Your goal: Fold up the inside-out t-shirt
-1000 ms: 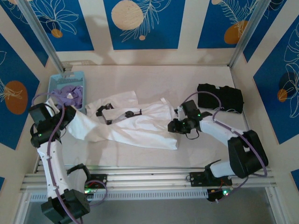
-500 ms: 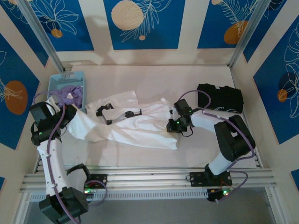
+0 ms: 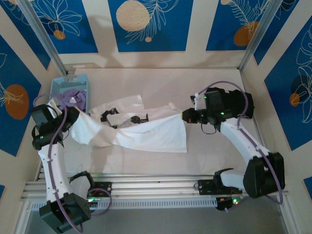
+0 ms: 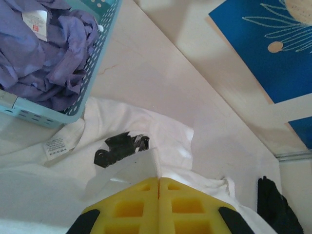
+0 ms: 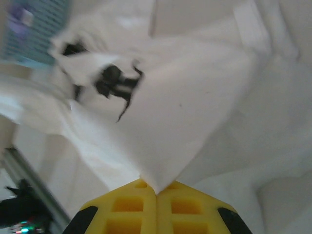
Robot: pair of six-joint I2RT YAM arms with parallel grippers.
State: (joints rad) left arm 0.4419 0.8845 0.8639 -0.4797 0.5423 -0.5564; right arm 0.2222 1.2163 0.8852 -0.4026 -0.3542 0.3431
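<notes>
My right gripper needs to come down to the t-shirt's end by the black garment next and release the t-shirt's corner still held aloft, since that end lies below the gripper.
The inside-out t-shirt (image 3: pixel 146 132) is white with a small dark print (image 3: pixel 111 117) and lies stretched across the middle of the table. My left gripper (image 3: pixel 72 120) is shut on its left end, close to the basket; in the left wrist view a fold of the t-shirt (image 4: pixel 161 139) runs straight into the closed yellow fingers of the left gripper (image 4: pixel 159 179). My right gripper (image 3: pixel 184 116) is shut on the right corner of the cloth. In the right wrist view the t-shirt (image 5: pixel 180 97) hangs taut from the right gripper (image 5: pixel 156 187), the print (image 5: pixel 114 80) beyond it.
A blue basket (image 3: pixel 59 88) at the back left holds a lavender-purple garment (image 3: pixel 73 99), seen close by in the left wrist view too: basket (image 4: pixel 95 68), garment (image 4: pixel 44 53). A folded black garment (image 3: pixel 240 103) lies at the back right, behind the right arm.
The right gripper has shut on the t-shirt's right corner and drawn it up and to the right, pulling the cloth straighter. The left gripper has kept its hold and hardly moved.
</notes>
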